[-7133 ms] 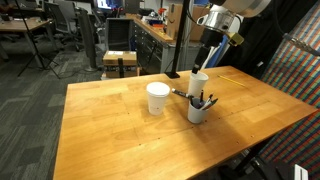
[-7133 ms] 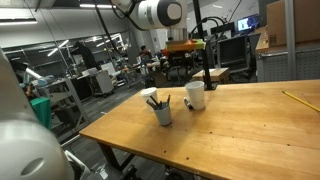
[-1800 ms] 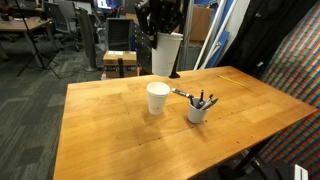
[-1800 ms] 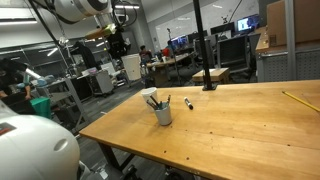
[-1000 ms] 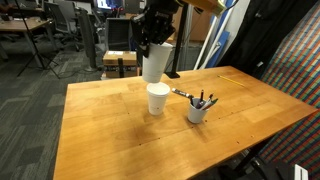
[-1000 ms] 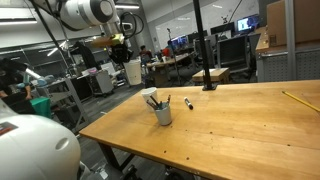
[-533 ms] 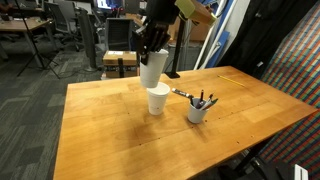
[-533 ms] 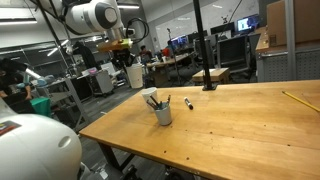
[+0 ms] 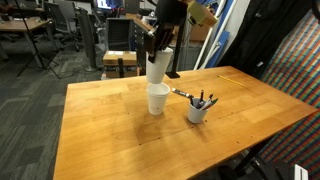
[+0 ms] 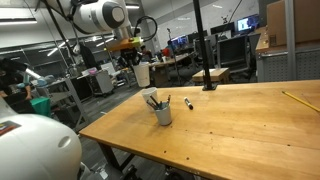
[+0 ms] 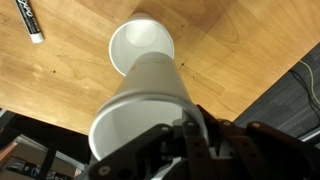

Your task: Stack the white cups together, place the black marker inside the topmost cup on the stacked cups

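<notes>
The gripper should next move the held cup down and farther over the standing cup's opening (image 9: 158,89) (image 11: 140,44), then let go of the held cup's rim.
My gripper (image 9: 160,42) is shut on the rim of one white cup (image 9: 158,66), which hangs tilted just above the other white cup (image 9: 158,99) standing upright on the table. In the wrist view the held cup (image 11: 140,110) fills the middle, my gripper (image 11: 176,136) clamps its wall, and the open mouth of the standing cup (image 11: 142,47) shows right past its base. The black marker (image 9: 183,95) lies flat on the wood between the standing cup and the pen cup; the black marker (image 11: 30,20) shows again at the wrist view's top left. The held cup (image 10: 143,73) also shows in an exterior view.
A white cup full of dark pens (image 9: 198,110) stands right of the marker, and the same pen cup (image 10: 161,112) shows near the table edge. The wooden table (image 9: 110,140) has bare room on its near side. Office desks and chairs stand behind.
The gripper has carried the held cup sideways and up, from beside the standing cup to almost directly over its mouth. Nothing on the table has moved.
</notes>
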### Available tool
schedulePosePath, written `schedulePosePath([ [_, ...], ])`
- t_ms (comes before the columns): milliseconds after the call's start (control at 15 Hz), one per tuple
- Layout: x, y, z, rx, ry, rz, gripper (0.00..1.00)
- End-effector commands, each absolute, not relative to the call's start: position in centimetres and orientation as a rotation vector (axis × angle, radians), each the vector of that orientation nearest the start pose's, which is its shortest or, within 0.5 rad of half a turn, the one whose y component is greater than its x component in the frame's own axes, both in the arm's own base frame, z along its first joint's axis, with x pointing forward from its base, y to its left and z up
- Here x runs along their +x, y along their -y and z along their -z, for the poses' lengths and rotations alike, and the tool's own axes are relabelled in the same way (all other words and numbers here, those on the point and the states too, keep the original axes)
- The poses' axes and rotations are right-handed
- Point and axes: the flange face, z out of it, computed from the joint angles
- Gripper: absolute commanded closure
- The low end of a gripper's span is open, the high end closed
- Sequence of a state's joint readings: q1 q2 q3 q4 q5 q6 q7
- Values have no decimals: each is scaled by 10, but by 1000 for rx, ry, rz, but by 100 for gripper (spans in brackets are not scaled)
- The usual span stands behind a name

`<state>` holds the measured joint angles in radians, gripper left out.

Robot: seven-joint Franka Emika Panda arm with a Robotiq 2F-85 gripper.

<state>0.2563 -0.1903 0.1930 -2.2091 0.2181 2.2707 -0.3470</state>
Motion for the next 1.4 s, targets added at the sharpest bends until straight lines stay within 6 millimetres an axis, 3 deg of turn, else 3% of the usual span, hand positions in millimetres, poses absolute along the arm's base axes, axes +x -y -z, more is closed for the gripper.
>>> schedulePosePath([
  [0, 462, -219, -488, -2802, 993, 391, 98],
  [333, 456, -212, -479, -2838, 980, 362, 98],
  [733, 444, -219, -469, -2847, 996, 337, 98],
  [1333, 443, -233, -465, -2828, 989, 359, 97],
])
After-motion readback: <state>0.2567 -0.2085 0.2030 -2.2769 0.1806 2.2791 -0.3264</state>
